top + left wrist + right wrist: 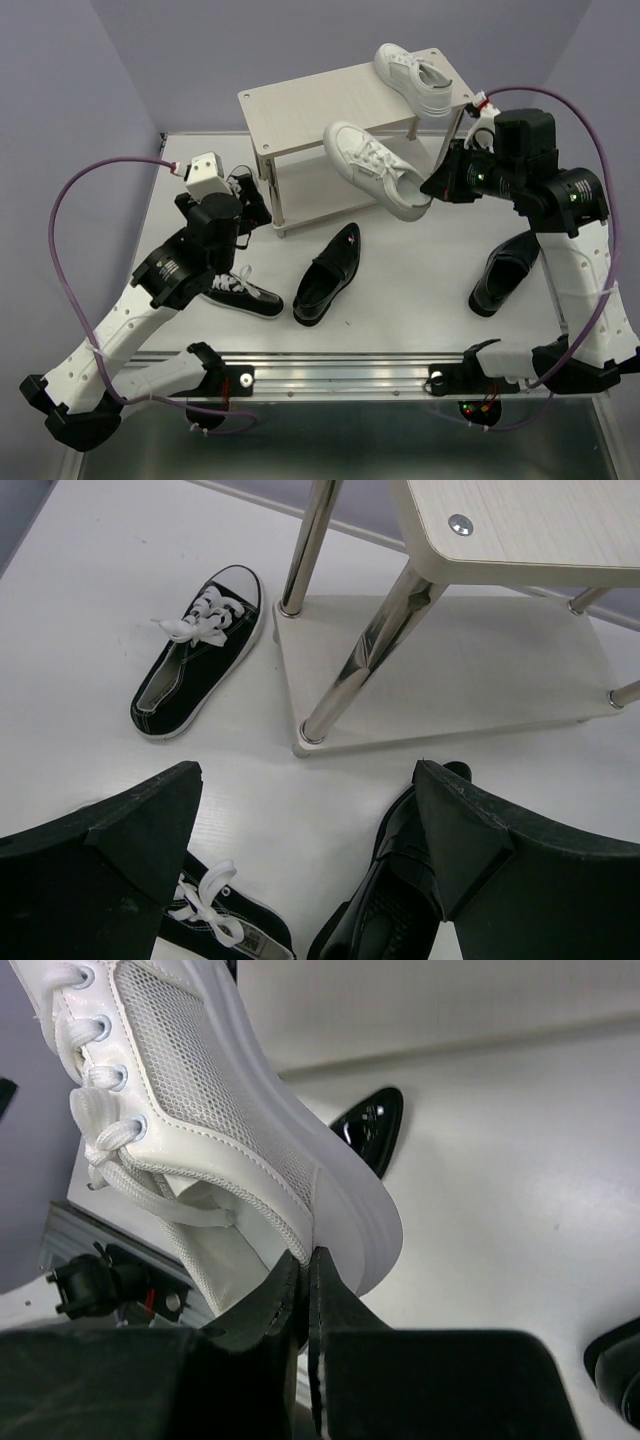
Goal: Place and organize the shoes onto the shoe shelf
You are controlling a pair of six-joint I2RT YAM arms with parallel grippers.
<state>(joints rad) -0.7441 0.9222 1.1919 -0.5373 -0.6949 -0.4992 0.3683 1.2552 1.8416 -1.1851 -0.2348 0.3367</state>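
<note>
My right gripper will next swing outward, turn the sneaker's toe outward and release it beside its mate, as the free part of the top board [358, 92] lies outward of my gripper.
The shoe shelf [320, 105] stands at the back, with one white sneaker [420, 78] on its top board. My right gripper [432, 188] is shut on the heel collar of a second white sneaker [375, 168], held in the air in front of the shelf. In the right wrist view the pinch [308, 1260] sits at that sneaker's [230, 1130] heel edge. My left gripper [310, 820] hangs open and holds nothing, above the table between a black canvas sneaker [215, 915] and a black loafer [395, 900]. Another canvas sneaker [195, 655] lies beside the shelf's leg [370, 650].
One loafer [328, 275] and a canvas sneaker [240, 292] lie in the middle front of the table. A second loafer [503, 273] lies by the right arm. The shelf's lower board [460, 670] carries nothing. Purple cables loop beside both arms.
</note>
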